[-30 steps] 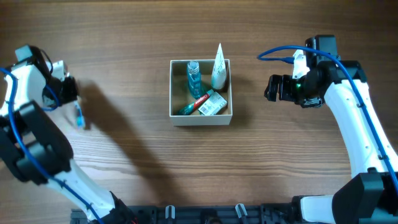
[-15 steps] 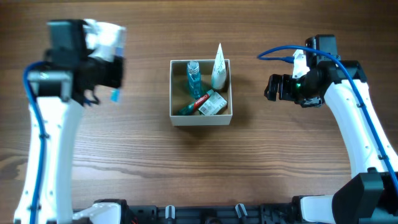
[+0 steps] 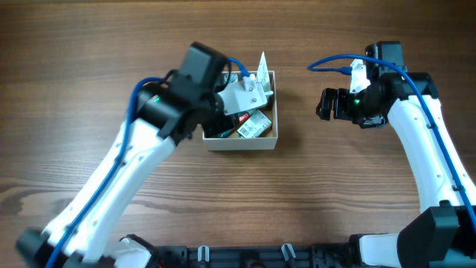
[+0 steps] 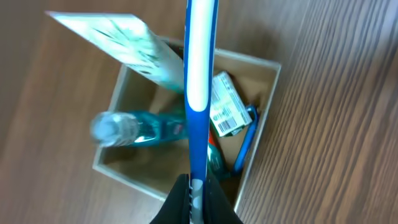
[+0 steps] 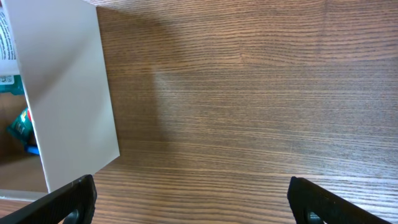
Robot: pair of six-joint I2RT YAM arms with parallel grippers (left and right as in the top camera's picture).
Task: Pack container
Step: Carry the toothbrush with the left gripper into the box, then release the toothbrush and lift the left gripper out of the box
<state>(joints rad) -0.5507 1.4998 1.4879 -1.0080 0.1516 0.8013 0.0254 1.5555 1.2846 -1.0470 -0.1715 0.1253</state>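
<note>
My left gripper should next lower the toothbrush [image 4: 199, 74] it is holding into the spot below beside the small barcoded box and let it go. The toothbrush is already over the container's opening.
The container [image 3: 242, 143], a square white-walled box with a tan inside, stands at the table's middle; it also shows in the left wrist view [image 4: 265, 115] and the right wrist view [image 5: 68, 93]. It holds a teal bottle [image 4: 137, 127], a white-green tube [image 4: 130, 46], a small barcoded box [image 4: 225, 106] and a blue item [image 4: 245, 143]. My left gripper [image 4: 197, 199] is shut on a blue-and-white toothbrush [image 4: 199, 74], held over the container's opening. My right gripper [image 3: 326, 105] is open and empty, to the right of the container, apart from it.
The left arm [image 3: 141, 156] reaches diagonally across the table's left half and hides the container's left part from above. The tube [image 3: 262, 67] leans out over the container's far wall. Bare wood lies under the right gripper [image 5: 193, 199].
The left arm has swung from the far left edge to above the container, carrying the toothbrush. The right arm has not moved.
</note>
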